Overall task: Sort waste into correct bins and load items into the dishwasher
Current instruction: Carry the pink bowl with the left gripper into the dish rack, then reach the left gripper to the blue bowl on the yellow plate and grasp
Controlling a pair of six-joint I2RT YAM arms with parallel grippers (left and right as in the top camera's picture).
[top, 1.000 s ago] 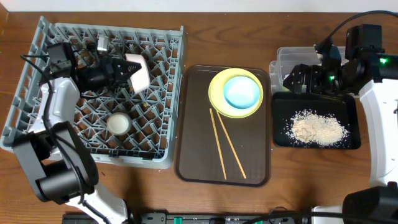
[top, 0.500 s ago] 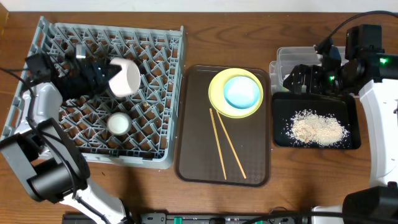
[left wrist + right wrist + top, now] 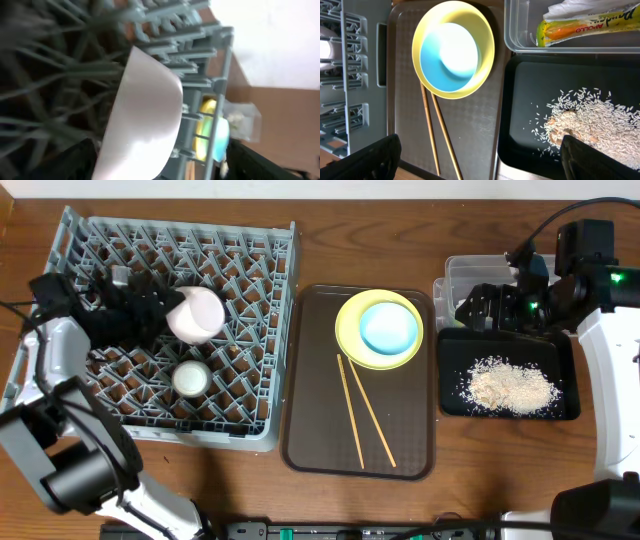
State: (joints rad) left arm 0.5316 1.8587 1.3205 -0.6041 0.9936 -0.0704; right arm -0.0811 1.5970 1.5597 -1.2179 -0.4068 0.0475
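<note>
Next, my left gripper will lift across and down onto the light blue bowl's rim (image 3: 412, 340), to the gripper's right in the overhead view, with the white bowl (image 3: 197, 313) racked.
The white bowl (image 3: 197, 313) (image 3: 145, 115) lies tipped on its side among the pegs of the grey dishwasher rack (image 3: 262, 250), with the small white cup (image 3: 190, 378) in front of it. My left gripper (image 3: 160, 316) (image 3: 165, 167) is open, its fingers spread either side of the bowl's rim. A light blue bowl (image 3: 388, 327) (image 3: 450, 55) sits in the yellow plate (image 3: 348, 330) (image 3: 487, 50). Beside them lie two chopsticks (image 3: 362, 415) (image 3: 427, 125). My right gripper (image 3: 472, 305) (image 3: 487, 165) hangs open and empty above the bins.
The plate and chopsticks rest on a dark brown tray (image 3: 310, 430). The clear tub (image 3: 465, 272) (image 3: 520, 45) holds the wrapper (image 3: 590, 30) and the napkin (image 3: 575, 7). The black tray (image 3: 565, 380) (image 3: 520, 100) holds rice crumbs (image 3: 510, 387) (image 3: 585, 125).
My left gripper has opened and let go of the white bowl, which now rests in the rack, and the arm has drawn back to the left. The right arm has not moved.
</note>
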